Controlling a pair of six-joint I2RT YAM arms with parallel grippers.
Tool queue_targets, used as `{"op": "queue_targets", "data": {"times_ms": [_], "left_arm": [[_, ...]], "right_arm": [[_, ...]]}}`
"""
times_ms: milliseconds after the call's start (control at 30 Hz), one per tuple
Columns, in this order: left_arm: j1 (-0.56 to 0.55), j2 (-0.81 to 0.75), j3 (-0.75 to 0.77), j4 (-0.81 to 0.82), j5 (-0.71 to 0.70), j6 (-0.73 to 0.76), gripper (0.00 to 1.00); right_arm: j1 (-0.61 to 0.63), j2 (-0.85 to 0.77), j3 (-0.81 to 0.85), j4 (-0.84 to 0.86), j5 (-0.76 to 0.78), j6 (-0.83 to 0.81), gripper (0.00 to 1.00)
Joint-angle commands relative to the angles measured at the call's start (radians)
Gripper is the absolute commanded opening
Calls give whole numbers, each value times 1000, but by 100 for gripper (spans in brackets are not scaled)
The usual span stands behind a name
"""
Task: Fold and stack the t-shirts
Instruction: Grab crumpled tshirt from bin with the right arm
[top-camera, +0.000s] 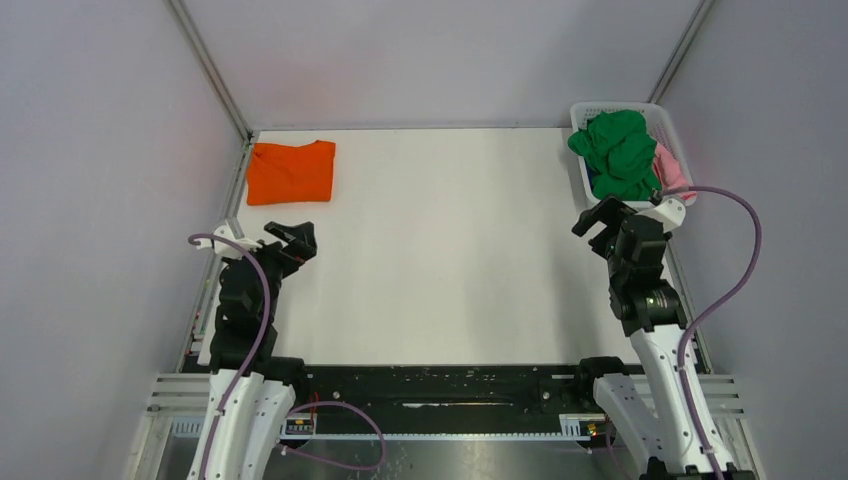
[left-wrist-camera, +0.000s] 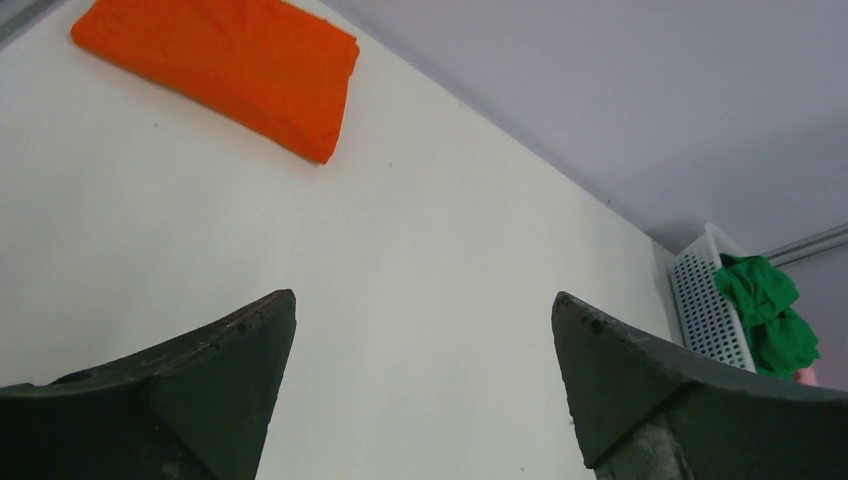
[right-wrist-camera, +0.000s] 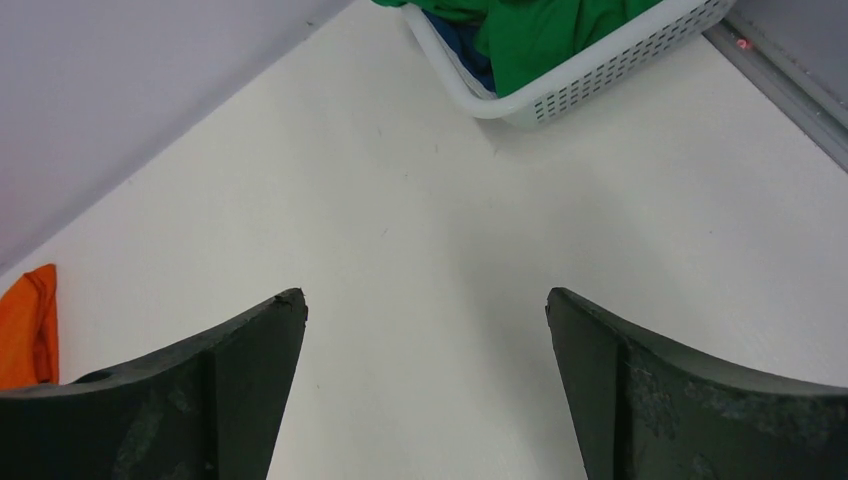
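My right gripper moves outward and down onto the green t-shirt's middle (top-camera: 620, 151) next, which lies outward of and below it, since that shirt tops the basket's pile.
The orange t-shirt (top-camera: 291, 171) lies folded flat at the far left of the white table; it also shows in the left wrist view (left-wrist-camera: 225, 62) and at the edge of the right wrist view (right-wrist-camera: 28, 325). The green t-shirt (top-camera: 620, 152) sits crumpled in a white basket (top-camera: 581, 185) at the far right, seen too in the left wrist view (left-wrist-camera: 772, 313) and the right wrist view (right-wrist-camera: 540, 30). My left gripper (top-camera: 297, 240) is open and empty, just in front of the orange shirt. My right gripper (top-camera: 604, 219) is open and empty, just near the basket.
The basket also holds a pink garment (top-camera: 672, 168) and a dark blue one (right-wrist-camera: 465, 50) under the green shirt. Grey walls enclose the table on three sides. A black rail (top-camera: 440, 385) runs along the near edge between the arm bases.
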Motion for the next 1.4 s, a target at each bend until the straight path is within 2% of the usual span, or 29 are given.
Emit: {"op": "queue_targets", "data": {"times_ms": [0,67,167,333,733,900,933,967,1033,1067,1100,1133,1233,1367], "left_arm": [[2,64,49,-9,39,-1,99],[3,87,63,-31,12,1,99],[2,109,83,-66,-32,1,99],[2,123,96,-88,-44,4,99],[2,158,108,-115,-104,-7,99],[2,165,105,-103,-99,-4,99],[2,167,105,-102,-100,-5,99],[3,172,105,-103,-104,-4,99],[2,177,108,-104,-103,-4,99],[2,180,108,-103,-102,-5,99],[2,182,109,-103,-98,-4,99],[2,182,108,-104,-92,-5,99],[2,180,115,-106,-51,-10,99],[3,161,112,-104,-29,-19,99]], "right_arm": [[-1,104,60,79,47,-32,99],[-1,191,122,52,70,-91,98],[-7,346,264,-45,193,-76,98],[-63,636,516,-99,138,-131,98],[-257,1307,1051,-165,113,103,98],[-288,1493,1182,-143,-9,208,96],[-290,1524,1213,-135,-38,207,88],[-294,1551,1241,-129,-79,203,74],[-307,1586,1286,-81,-218,175,32],[-311,1592,1305,-69,-278,171,19],[-312,1582,1322,-67,-291,170,12],[-312,1560,1335,-69,-291,167,8],[-312,1451,1324,-67,-293,155,6],[-311,1231,1221,-8,-334,150,5]]}}
